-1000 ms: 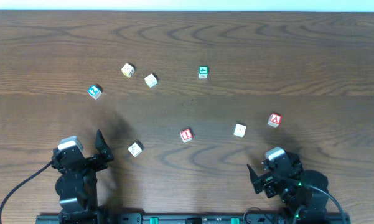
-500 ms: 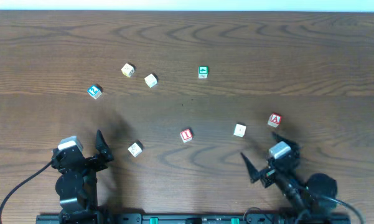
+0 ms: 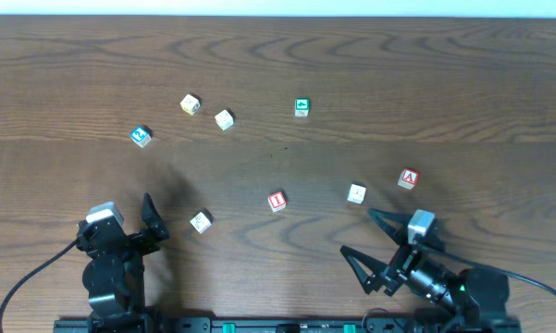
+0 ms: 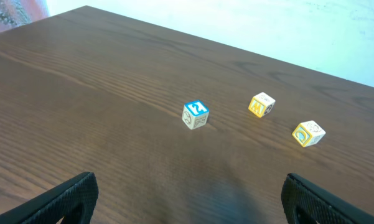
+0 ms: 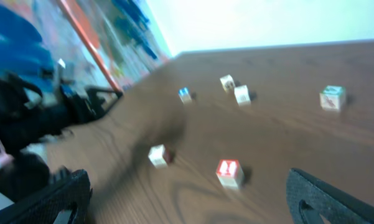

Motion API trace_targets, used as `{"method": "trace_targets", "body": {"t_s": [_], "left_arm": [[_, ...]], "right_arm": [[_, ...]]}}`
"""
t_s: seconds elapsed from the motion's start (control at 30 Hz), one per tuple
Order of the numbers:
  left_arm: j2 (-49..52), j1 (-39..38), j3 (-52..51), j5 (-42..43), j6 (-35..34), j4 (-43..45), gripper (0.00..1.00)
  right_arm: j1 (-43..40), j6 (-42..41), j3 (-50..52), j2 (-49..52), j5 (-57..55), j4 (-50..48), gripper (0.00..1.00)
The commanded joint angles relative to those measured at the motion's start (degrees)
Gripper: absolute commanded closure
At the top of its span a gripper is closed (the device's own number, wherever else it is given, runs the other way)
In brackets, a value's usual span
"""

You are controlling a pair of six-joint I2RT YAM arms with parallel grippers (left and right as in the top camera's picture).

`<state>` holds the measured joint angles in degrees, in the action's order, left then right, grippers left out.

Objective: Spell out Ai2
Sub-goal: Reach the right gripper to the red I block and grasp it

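Note:
My right gripper swings outward over the red "I" block next, tilts to point down and lowers around it, since it lies in the middle of the table, away from my open fingertips.
The red "A" block lies at the right. The red "I" block lies mid-table and also shows, blurred, in the right wrist view. The blue "2" block lies at the left and shows in the left wrist view. My left gripper is open and empty near the front left edge. My right gripper is open wide and empty at the front right, turned left toward the "I" block.
Two yellow-edged blocks and a green block lie at the back. A pale block sits left of the "A" block. Another pale block lies next to my left gripper.
My right arm has swung to the left and risen, with its jaws still open. The left arm and all blocks have not moved.

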<state>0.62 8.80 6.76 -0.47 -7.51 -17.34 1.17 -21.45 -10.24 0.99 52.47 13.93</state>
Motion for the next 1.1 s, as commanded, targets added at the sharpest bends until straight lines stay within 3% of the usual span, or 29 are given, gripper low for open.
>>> {"method": "trace_targets", "body": {"t_s": [0.0, 0.3, 0.5, 0.6, 0.7, 0.87, 1.07], "left_arm": [[-0.4, 0.1, -1.4, -1.0, -0.2, -0.4, 0.05], [-0.4, 0.1, -1.4, -1.0, -0.2, -0.4, 0.05], [-0.4, 0.1, -1.4, -1.0, -0.2, -0.4, 0.05], [-0.4, 0.1, -1.4, -1.0, -0.2, -0.4, 0.05], [-0.4, 0.1, -1.4, -1.0, -0.2, -0.4, 0.04], [-0.4, 0.1, -1.4, -1.0, -0.2, -0.4, 0.04], [-0.4, 0.1, -1.4, -1.0, -0.2, -0.4, 0.05]], "right_arm": [[-1.0, -8.1, 0.2, 2.5, 1.8, -6.0, 0.01], [3.0, -10.3, -4.6, 28.5, 2.4, -26.1, 0.01], [12.4, -3.0, -18.5, 52.0, 2.3, -27.5, 0.01], [17.7, 1.9, -27.1, 63.0, -1.3, -22.6, 0.01], [21.6, 8.4, -35.4, 71.3, -8.9, -11.7, 0.01], [28.4, 16.1, -47.8, 81.5, -27.9, 7.1, 0.01], [35.6, 19.0, -54.7, 90.4, -41.6, 13.3, 0.01]]}}
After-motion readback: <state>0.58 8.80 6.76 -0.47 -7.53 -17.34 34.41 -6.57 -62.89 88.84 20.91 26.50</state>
